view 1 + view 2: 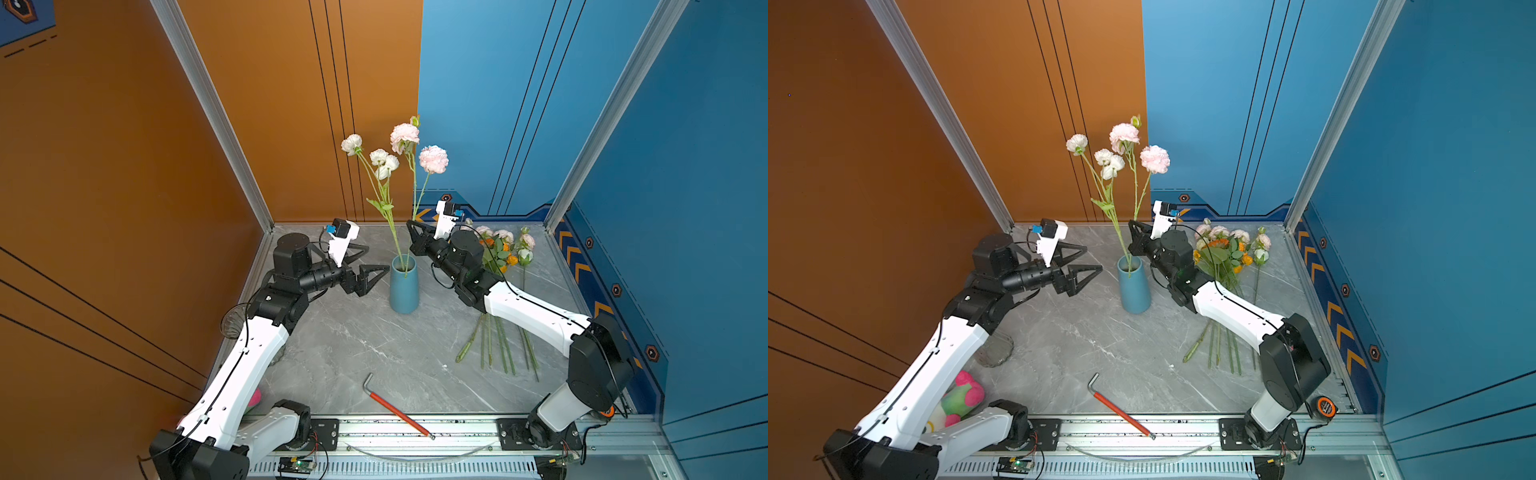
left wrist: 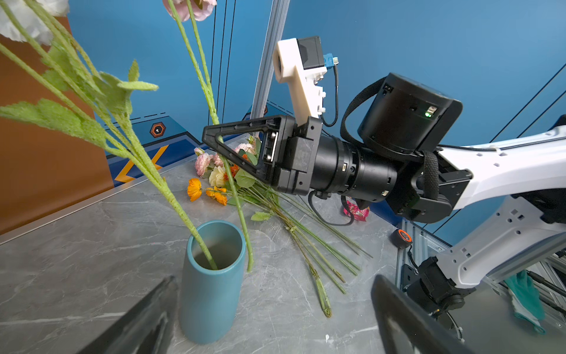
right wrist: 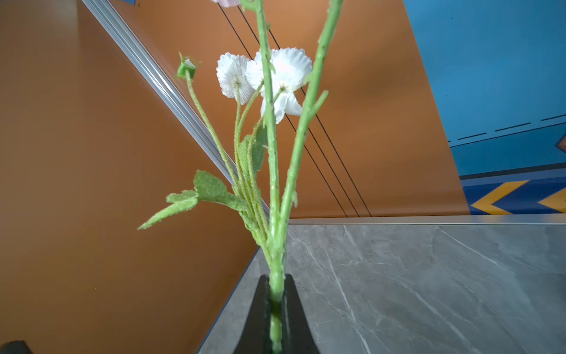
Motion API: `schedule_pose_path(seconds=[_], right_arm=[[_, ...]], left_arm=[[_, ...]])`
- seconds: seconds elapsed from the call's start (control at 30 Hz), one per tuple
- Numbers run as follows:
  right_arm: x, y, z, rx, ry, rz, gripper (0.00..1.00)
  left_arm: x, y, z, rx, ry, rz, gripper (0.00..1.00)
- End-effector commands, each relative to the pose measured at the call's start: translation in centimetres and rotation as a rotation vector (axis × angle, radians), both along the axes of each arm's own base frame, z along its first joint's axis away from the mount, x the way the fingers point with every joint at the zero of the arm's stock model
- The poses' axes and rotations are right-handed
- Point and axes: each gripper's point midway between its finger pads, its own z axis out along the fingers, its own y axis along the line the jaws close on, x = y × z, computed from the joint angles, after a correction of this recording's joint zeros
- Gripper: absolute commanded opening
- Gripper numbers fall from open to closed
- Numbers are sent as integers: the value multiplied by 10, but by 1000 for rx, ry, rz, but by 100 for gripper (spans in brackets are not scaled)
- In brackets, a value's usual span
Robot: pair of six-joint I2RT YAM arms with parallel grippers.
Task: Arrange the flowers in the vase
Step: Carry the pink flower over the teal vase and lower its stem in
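Observation:
I need to lift the pink stem with my right gripper next, carry it over the vase's opening [image 1: 404,263] and lower it to release it. The stem's lower end is hanging outside the vase's rim.
A teal vase [image 1: 404,286] [image 1: 1133,286] [image 2: 211,285] stands mid-table. One stem of white flowers [image 1: 384,160] [image 1: 1108,160] [image 3: 232,76] stands in it. My right gripper [image 1: 411,226] [image 1: 1133,226] [image 2: 214,138] [image 3: 275,279] is shut on a forked green stem [image 3: 275,214] with pink blooms [image 1: 433,159]. In the left wrist view that stem's lower end [image 2: 249,263] hangs just outside the vase's rim. The rest of the flowers [image 1: 498,249] [image 1: 1225,249] [image 2: 220,177] lie on the table under the right arm. My left gripper [image 1: 376,258] [image 1: 1093,258] [image 2: 275,279] is open, just left of the vase.
A red-handled hex key [image 1: 395,409] [image 1: 1121,409] lies near the front rail. A clear glass vessel [image 1: 994,353] and a plush toy [image 1: 961,399] sit under the left arm. A tape measure [image 1: 1325,406] [image 2: 402,237] is at the front right corner. Walls enclose three sides.

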Motion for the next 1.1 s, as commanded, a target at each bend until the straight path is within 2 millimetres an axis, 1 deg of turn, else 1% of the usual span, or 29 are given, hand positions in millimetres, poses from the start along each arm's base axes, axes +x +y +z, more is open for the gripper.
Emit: schedule_pose_path(seconds=[0.0,0.27,0.4,0.57,0.67,0.8,0.87,0.97,1.0,1.07], right_arm=[[6,-10,3,-102,-28,-110,0],[6,-10,18,-99,-40,-127,0],[5,-15,24,-81,-42,-153,0],[12,-23,23,-72,-69,-218,0],[15,-19,25,-49,-73,-208,0],[16,-14,31,-70,-64,-200,0],[17,-14,29,-70,-66,-207,0],[22,-16,14,-90,-73,-233,0],[14,-5,10,-101,-96,-216,0],[5,0,-3,-129,-162,-244,0]], left_arm=[[-2,-3,0,-10,-3,-22,98],[-2,-5,-2,-10,2,-30,98],[-3,-5,-1,-11,0,-32,98],[-3,-5,-1,-11,2,-31,98],[-2,-6,-3,-10,7,-33,98],[-2,-6,-2,-13,11,-37,98],[-3,-6,-2,-14,9,-40,98],[-3,-6,-2,-14,9,-39,98],[-3,-6,-2,-14,9,-38,98],[-2,-7,-3,-13,12,-39,98]])
